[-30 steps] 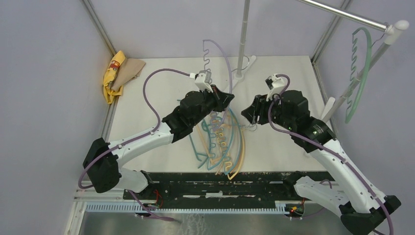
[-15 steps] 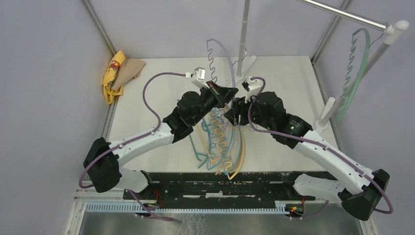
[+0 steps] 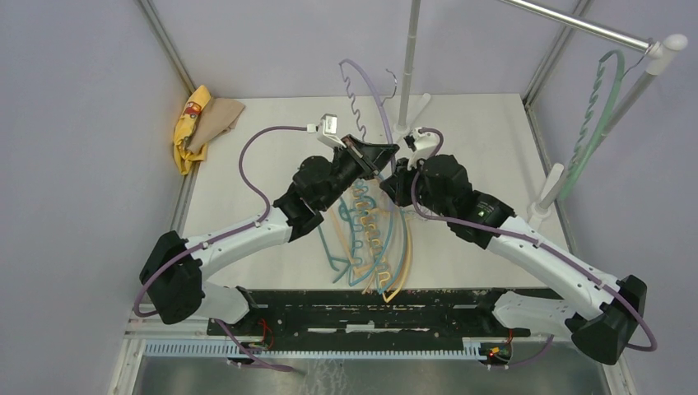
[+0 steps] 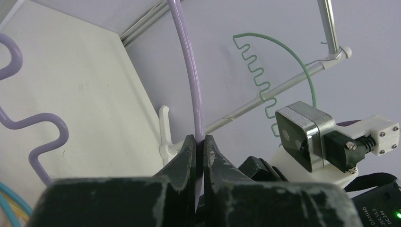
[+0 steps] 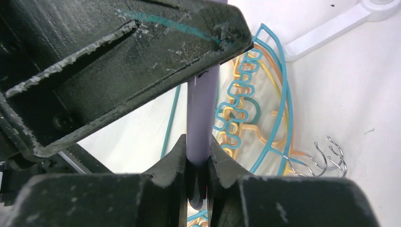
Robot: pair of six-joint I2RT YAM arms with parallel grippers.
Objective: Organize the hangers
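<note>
A bar (image 3: 630, 38) with a green hanger on it sits above my right gripper, to its right in the top view. Next, my right gripper carries the lilac hanger's hook up onto the bar and releases.
A lilac hanger (image 3: 362, 90) stands raised above the table, gripped at its lower end by both grippers. My left gripper (image 3: 383, 154) is shut on its smooth rod; in the left wrist view the rod (image 4: 189, 71) runs up from the closed jaws (image 4: 199, 142). My right gripper (image 3: 394, 175) is shut on the same rod just below; the right wrist view shows the rod (image 5: 202, 113) between its jaws (image 5: 198, 158). A pile of teal and tan-orange hangers (image 3: 374, 239) lies on the table under both grippers. A pale green hanger (image 3: 599, 107) hangs on the rail (image 3: 576, 25).
A white upright pole (image 3: 409, 66) on a base stands just behind the grippers. A yellow-and-tan cloth (image 3: 202, 119) lies at the back left corner. Metal hooks of the piled hangers (image 5: 326, 161) show in the right wrist view. Grey walls enclose the table.
My right arm has swung left from the table's right side to the left gripper and closed on the lilac hanger. The green hanger has swung on the rail.
</note>
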